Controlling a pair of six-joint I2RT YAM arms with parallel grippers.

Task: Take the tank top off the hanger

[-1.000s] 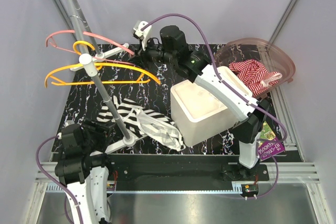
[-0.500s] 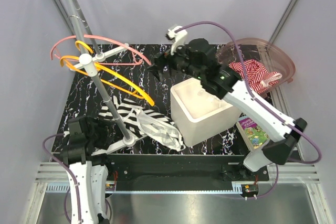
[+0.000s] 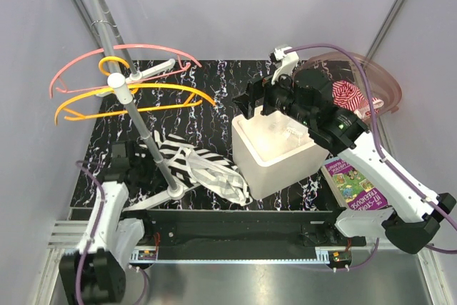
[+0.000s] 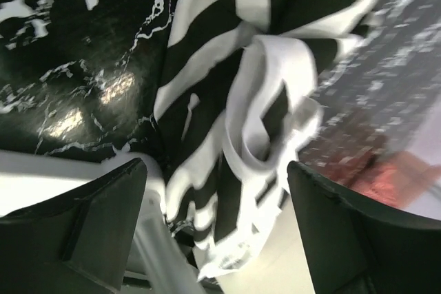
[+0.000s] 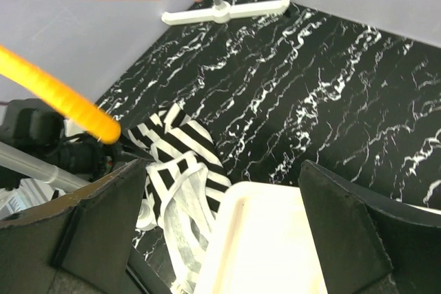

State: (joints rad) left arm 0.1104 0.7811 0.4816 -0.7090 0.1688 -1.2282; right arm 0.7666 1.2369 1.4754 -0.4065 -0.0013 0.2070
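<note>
The raised white fold (image 3: 184, 153) (image 4: 270, 105) of the striped tank top stands up beyond my left gripper's open fingers, so I should next move my left gripper down onto it and close there.
The black-and-white striped tank top (image 3: 196, 166) lies crumpled on the black marble table beside the rack's foot, on no hanger. An orange hanger (image 3: 132, 92) and a pink hanger (image 3: 118, 58) hang bare on the rack arm. My left gripper (image 3: 145, 163) is low at the tank top's left edge, open; in the left wrist view the striped cloth (image 4: 234, 101) lies just beyond the open left gripper (image 4: 217, 239), ungripped. My right gripper (image 3: 255, 105) hovers open and empty over the white box's far rim; its view shows the tank top (image 5: 176, 177) and the orange hanger's tip (image 5: 58, 98).
A white box (image 3: 275, 151) stands right of the tank top. The grey rack pole (image 3: 139, 119) rises from a white cross foot (image 5: 224, 10). A clear pink basket (image 3: 378, 80) with a red-striped cloth sits at the back right. A book (image 3: 353, 187) lies at the front right.
My right gripper has let go at the hangers, opened and swung right to above the white box. The hangers have swung on the rack. My left gripper has reached toward the tank top and widened.
</note>
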